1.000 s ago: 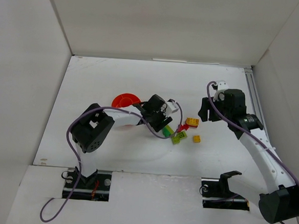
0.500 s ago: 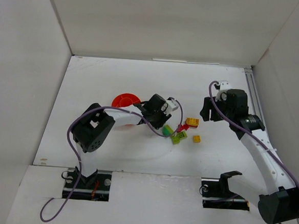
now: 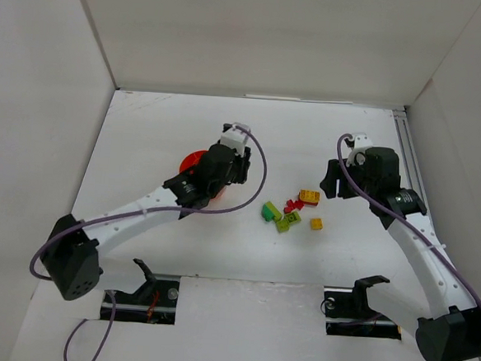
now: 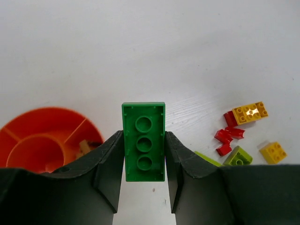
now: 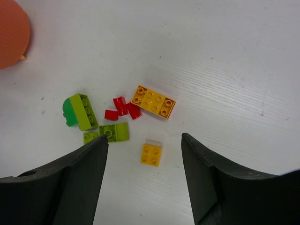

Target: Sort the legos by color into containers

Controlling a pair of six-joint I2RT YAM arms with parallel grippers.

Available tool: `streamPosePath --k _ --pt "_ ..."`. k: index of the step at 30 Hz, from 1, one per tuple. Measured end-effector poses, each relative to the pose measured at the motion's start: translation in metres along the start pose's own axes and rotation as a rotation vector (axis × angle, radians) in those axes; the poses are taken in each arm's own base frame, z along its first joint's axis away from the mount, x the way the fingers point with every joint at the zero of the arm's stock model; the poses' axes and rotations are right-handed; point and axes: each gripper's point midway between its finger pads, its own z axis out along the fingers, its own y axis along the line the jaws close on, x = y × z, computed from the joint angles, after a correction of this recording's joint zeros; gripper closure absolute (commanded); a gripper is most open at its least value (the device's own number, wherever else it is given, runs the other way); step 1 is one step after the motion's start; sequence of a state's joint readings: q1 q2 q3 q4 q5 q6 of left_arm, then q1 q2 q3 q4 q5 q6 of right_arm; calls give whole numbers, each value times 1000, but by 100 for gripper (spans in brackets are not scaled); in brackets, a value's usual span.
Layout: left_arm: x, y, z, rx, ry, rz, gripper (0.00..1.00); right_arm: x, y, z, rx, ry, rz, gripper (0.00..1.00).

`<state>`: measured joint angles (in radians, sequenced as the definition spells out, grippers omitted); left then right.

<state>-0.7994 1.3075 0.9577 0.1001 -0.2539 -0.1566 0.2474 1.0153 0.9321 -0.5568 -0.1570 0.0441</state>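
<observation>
The lime-and-green brick (image 3: 271, 211) (image 5: 79, 111) lies to the left in the top view and below, so my right gripper's open fingers need to go that way next and down around it.
My left gripper (image 4: 143, 157) is shut on a dark green lego (image 4: 143, 140), held above the table just right of the orange bowl (image 4: 33, 126). A tan piece (image 4: 85, 148) lies in one compartment. In the top view the left gripper (image 3: 216, 175) hangs over the bowl's (image 3: 194, 158) right edge and hides the green brick. My right gripper (image 5: 144, 138) is open above a small yellow lego (image 5: 151, 154), not touching it. Near it lie a long yellow lego (image 5: 153, 101), red pieces (image 5: 123, 108), a lime-and-green brick (image 5: 79, 111) and a lime brick (image 5: 112, 132).
The loose bricks (image 3: 292, 209) sit mid-table between the two arms. White walls enclose the table on the left, back and right. My right gripper (image 3: 333, 180) hovers just right of the pile.
The left gripper closed on the green brick at the pile, lifted it and swung left and back to the bowl. The right arm stayed put.
</observation>
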Motion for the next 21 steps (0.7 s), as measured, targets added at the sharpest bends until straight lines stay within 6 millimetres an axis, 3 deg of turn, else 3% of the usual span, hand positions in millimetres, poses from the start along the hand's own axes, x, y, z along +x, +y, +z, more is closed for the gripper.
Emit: streamPosePath --k 11,15,21 --pt "43 93 -65 -424 -181 -399 64 -1 9 2 -50 -14 11 31" --pt "43 112 -81 -487 -289 -486 62 2 12 4 -70 -11 14 31" --pt "49 125 -77 -568 -327 -537 62 3 15 4 -89 -10 21 31"
